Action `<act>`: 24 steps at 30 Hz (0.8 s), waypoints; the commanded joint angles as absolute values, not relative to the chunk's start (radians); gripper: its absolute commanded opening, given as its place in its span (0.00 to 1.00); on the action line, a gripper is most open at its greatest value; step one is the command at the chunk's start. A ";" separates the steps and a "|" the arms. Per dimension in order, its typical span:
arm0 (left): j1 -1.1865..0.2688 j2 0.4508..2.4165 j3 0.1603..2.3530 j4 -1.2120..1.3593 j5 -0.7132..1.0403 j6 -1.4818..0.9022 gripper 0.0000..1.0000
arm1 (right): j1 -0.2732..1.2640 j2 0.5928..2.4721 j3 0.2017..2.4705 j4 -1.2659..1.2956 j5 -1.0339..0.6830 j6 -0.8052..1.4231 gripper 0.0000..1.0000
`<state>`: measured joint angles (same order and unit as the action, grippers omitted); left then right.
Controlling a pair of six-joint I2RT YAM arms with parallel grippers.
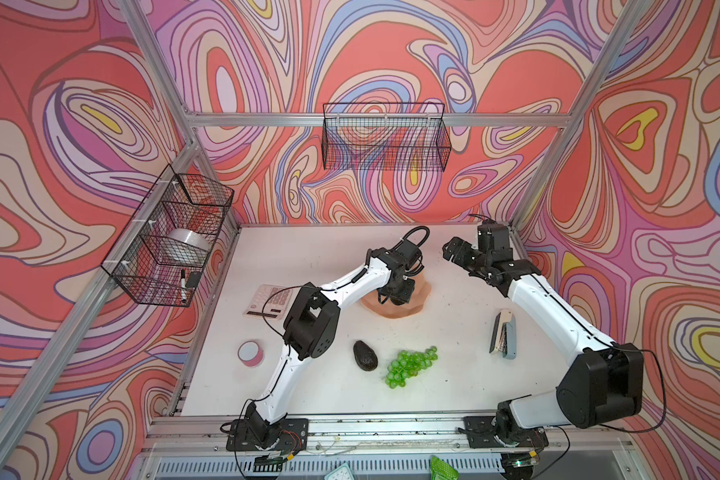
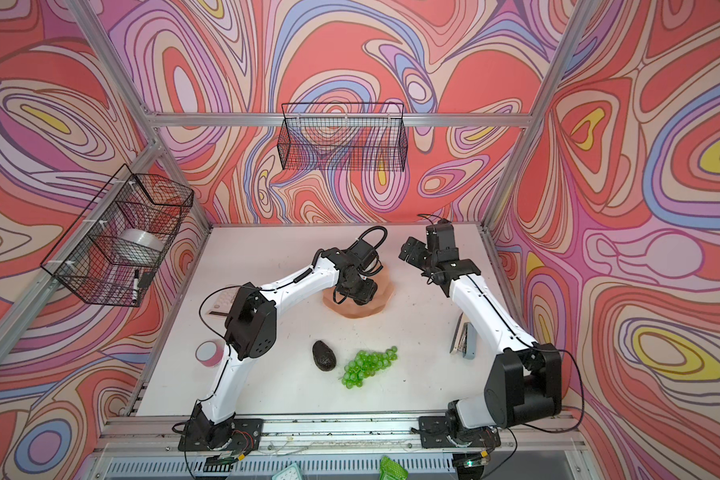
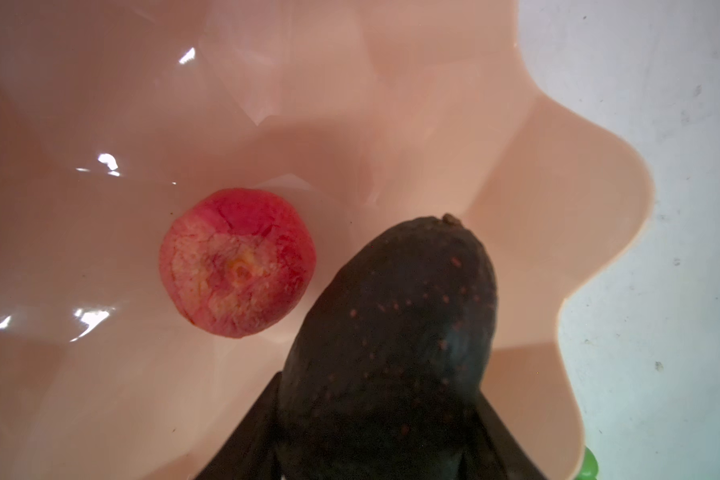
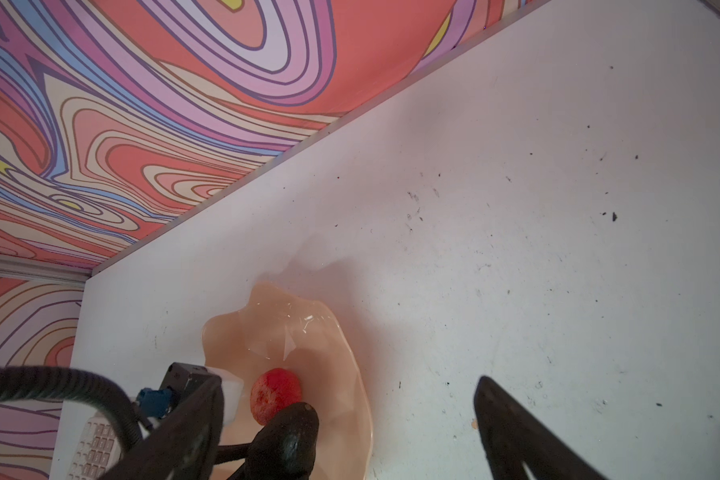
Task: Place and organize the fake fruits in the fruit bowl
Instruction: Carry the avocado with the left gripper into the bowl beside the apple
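My left gripper will go down toward the bowl's bottom beside the small red apple [image 3: 235, 264] and let go of the dark avocado there, because that spot is clear.
The peach-pink fruit bowl [image 1: 412, 311] [image 2: 376, 309] sits mid-table toward the back. The small red apple [image 3: 235, 264] [image 4: 275, 392] lies inside it. My left gripper [image 1: 398, 291] [image 3: 377, 415] hangs over the bowl, shut on a dark avocado [image 3: 395, 332] [image 4: 287, 440] held above the bowl's inside next to the apple. A second avocado [image 1: 365, 355] [image 2: 323, 355] and the green grapes [image 1: 410, 365] [image 2: 368, 365] lie on the table nearer the front. My right gripper [image 1: 454, 251] [image 4: 346, 382] is open and empty, raised to the right of the bowl.
A stapler [image 1: 504, 334] lies at the right. A pink tape roll [image 1: 250, 353] and a calculator [image 1: 267, 301] lie at the left. Black wire baskets hang on the back wall [image 1: 385, 137] and the left wall [image 1: 169, 237].
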<state>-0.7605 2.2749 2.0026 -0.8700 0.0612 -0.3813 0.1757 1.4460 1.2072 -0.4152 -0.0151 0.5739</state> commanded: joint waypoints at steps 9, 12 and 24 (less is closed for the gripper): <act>-0.762 2.326 2.039 -0.918 0.061 -0.419 0.54 | 0.167 1.465 1.226 -0.407 -0.026 0.564 0.97; -0.764 2.315 2.037 -0.922 0.054 -0.425 0.62 | 0.166 1.464 1.229 -0.408 -0.025 0.562 0.97; -0.759 2.161 2.025 -0.924 -0.015 -0.444 0.68 | 0.165 1.455 1.258 -0.443 -0.020 0.512 0.96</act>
